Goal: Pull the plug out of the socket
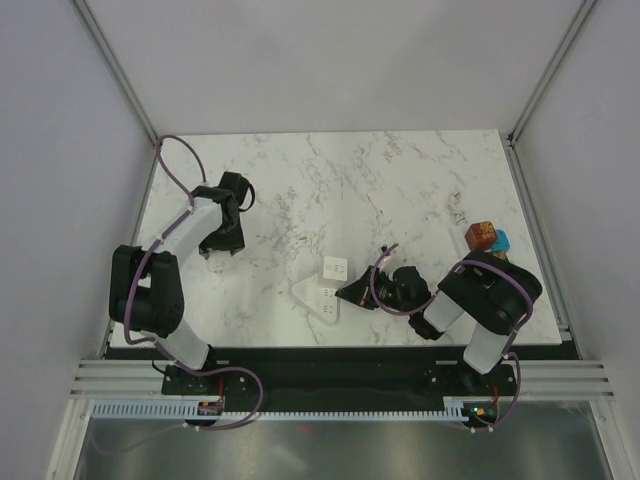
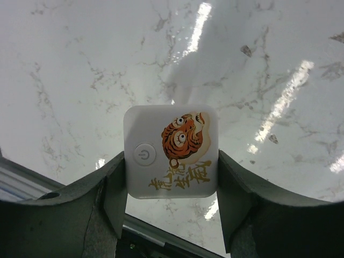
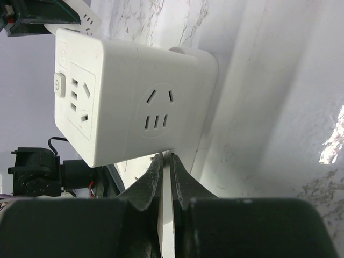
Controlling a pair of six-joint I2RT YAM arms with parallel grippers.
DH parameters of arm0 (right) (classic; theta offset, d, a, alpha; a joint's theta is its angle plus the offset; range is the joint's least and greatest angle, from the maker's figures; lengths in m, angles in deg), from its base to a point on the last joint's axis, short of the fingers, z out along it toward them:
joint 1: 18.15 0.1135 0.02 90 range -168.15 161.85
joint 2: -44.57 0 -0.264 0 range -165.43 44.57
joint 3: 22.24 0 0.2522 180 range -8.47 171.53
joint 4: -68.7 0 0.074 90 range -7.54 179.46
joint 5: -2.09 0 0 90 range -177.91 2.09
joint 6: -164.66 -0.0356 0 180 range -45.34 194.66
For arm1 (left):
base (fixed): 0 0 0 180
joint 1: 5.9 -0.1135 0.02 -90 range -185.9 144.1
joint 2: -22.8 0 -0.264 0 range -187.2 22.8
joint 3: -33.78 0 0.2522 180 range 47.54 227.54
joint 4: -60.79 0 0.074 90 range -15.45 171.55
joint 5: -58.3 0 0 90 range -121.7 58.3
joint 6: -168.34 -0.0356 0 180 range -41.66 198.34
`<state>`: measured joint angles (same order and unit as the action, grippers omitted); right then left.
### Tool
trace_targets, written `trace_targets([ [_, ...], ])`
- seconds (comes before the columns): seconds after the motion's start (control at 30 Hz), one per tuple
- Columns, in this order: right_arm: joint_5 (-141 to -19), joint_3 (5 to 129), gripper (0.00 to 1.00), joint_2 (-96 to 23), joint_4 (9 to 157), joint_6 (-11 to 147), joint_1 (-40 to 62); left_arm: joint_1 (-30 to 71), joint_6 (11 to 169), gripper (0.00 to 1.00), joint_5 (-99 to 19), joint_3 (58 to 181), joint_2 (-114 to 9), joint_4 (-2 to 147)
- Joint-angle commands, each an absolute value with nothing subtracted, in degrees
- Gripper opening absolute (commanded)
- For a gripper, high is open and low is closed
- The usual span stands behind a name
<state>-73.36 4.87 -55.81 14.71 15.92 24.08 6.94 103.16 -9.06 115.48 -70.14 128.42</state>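
Observation:
The plug hangs far from the socket (image 1: 331, 285), so my left gripper will lower it toward the nearby side wall first, then release the plug on the tabletop.
In the left wrist view my left gripper (image 2: 171, 158) is shut on the plug (image 2: 161, 137), a white square block with a tiger picture and a round power button, held above the marble table (image 2: 258, 64). In the top view the left gripper (image 1: 220, 243) is at the table's left side, far from the socket, and hides the plug. The socket (image 1: 331, 285) is a white cube with outlets, also in the right wrist view (image 3: 129, 107). My right gripper (image 1: 357, 292) lies beside the socket's right side, its jaws (image 3: 166, 161) nearly shut with nothing between them and their tips against the socket.
A red-brown block and a blue block (image 1: 486, 237) sit near the table's right edge, just beyond my right arm's elbow. A grey rail runs along the near edge (image 1: 330, 380). White walls enclose the table on three sides.

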Motion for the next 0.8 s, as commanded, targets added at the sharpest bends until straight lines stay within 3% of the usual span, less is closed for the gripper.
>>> trace_targets([
  [0.0,-72.8,4.1,0.00,-59.5,22.3,18.8,24.4,6.7,107.3,0.02,3.3,119.0,-72.2,131.8],
  [0.43,-72.3,3.7,0.00,-59.5,20.8,18.8,24.4,2.6,113.9,0.03,12.7,122.7,-78.7,134.0],
  [0.57,-72.1,3.7,0.00,-59.5,20.4,18.6,24.4,1.7,116.1,0.08,14.4,122.7,-79.8,134.1],
  [0.77,-71.6,3.6,0.00,-58.7,20.1,18.1,24.4,0.5,117.2,0.24,13.0,122.6,-82.3,134.1],
])
